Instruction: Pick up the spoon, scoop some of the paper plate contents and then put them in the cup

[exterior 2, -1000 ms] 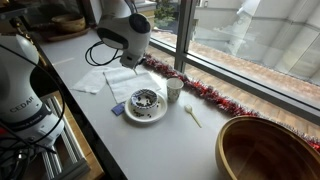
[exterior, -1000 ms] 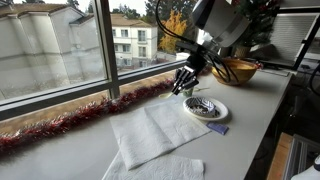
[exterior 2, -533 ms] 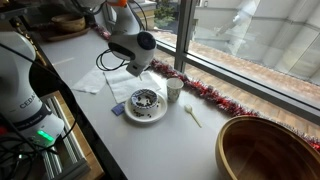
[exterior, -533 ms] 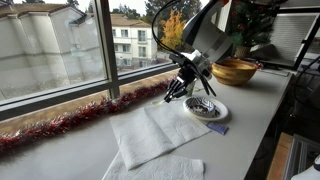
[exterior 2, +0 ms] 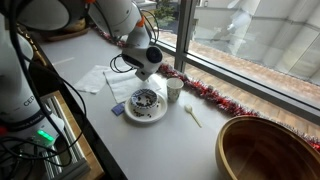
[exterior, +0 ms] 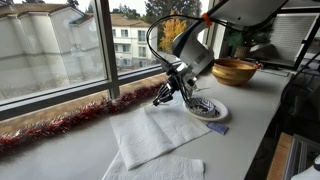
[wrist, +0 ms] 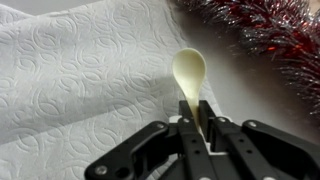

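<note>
The gripper opens next and releases the pale cream spoon's handle onto the white paper towel, which lies just below the gripper.
In the wrist view my gripper (wrist: 200, 125) is shut on the handle of a pale cream spoon (wrist: 189, 70), whose bowl points away over a white paper towel (wrist: 80, 80). In an exterior view the gripper (exterior: 165, 97) hangs low over the towel, just left of the paper plate (exterior: 222, 110) with its dark contents (exterior: 203, 105). In an exterior view the plate (exterior 2: 147, 119) holds a dark heap of contents (exterior 2: 146, 99), and the whitish-green cup (exterior 2: 174, 90) stands right behind it. A second pale spoon-like thing (exterior 2: 190, 113) lies on the table beside the cup.
Red tinsel (exterior: 80, 118) runs along the window sill (wrist: 262, 30). A golden-brown wooden bowl (exterior: 235, 70) (exterior 2: 265, 150) stands further along the counter. White paper towels (exterior: 150, 130) (exterior 2: 112, 80) are spread on the counter. A small blue thing (exterior 2: 118, 109) lies by the plate.
The arm has swung down and away from the plate towards the paper towel and tinsel. The gripper stayed shut; plate, cup and bowl have not moved.
</note>
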{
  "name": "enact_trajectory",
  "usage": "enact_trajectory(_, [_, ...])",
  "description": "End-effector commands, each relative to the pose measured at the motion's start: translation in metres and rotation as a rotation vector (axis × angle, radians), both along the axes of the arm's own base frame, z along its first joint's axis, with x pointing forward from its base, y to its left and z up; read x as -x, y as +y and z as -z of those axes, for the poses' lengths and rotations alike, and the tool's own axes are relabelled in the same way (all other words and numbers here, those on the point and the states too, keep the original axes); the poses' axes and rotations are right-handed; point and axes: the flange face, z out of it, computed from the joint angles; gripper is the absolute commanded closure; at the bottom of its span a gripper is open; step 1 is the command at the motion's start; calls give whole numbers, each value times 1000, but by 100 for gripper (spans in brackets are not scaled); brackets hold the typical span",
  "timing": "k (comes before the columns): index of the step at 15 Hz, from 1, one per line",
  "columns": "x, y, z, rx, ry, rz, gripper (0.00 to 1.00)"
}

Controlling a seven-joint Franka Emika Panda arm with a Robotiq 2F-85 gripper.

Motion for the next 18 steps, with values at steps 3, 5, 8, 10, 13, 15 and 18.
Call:
enact_trajectory(3, [-15, 3, 20, 38, -19, -74, 97])
enact_trajectory(5, [-14, 5, 18, 72, -29, -113, 62])
enact_trajectory(8, [-2, 18, -11, 110, -48, -212, 48])
enact_trajectory(10, [11, 23, -39, 195, -78, -269, 34])
enact_trajectory(13, [30, 26, -74, 308, -103, -340, 14])
enact_trajectory(15, [43, 29, -97, 383, -117, -385, 2])
enact_trajectory(18, [58, 35, -124, 488, -121, -456, 0])
